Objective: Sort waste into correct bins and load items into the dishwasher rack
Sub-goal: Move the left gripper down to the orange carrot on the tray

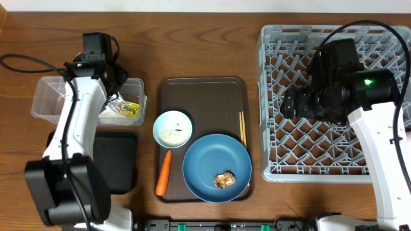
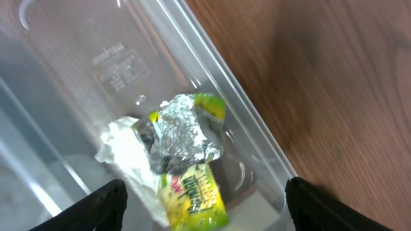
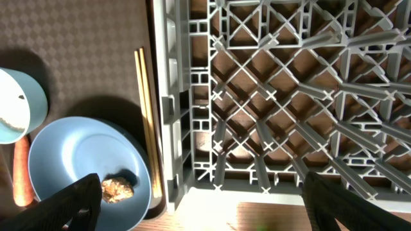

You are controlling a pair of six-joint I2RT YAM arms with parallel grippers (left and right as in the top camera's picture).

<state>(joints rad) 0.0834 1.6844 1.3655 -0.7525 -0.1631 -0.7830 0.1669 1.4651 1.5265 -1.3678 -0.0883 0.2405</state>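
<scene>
My left gripper is to move back and to the right in the overhead view next, down around the carrot's middle (image 1: pixel 163 174), because the wrapper lies loose in the tub.
Crumpled white paper with a green-yellow wrapper (image 2: pixel 186 160) lies loose in the clear tub (image 1: pixel 48 96), and my left gripper (image 2: pixel 205 212) hangs open just above it. My right gripper (image 3: pixel 202 205) is open and holds nothing, hovering over the left part of the grey rack (image 1: pixel 276 64). On the brown serving tray (image 1: pixel 202 90) sit a white bowl (image 1: pixel 172 128) with rice grains, an orange carrot (image 1: pixel 163 172), a blue plate (image 1: pixel 209 163) carrying a brown scrap (image 1: pixel 225 180), and wooden chopsticks (image 1: pixel 242 129) along the right rim.
A shallow black tray (image 1: pixel 119 160) lies in front of the clear tub, partly under my left arm. The rack fills the right side of the table. A black cable (image 1: pixel 19 63) loops at the far left.
</scene>
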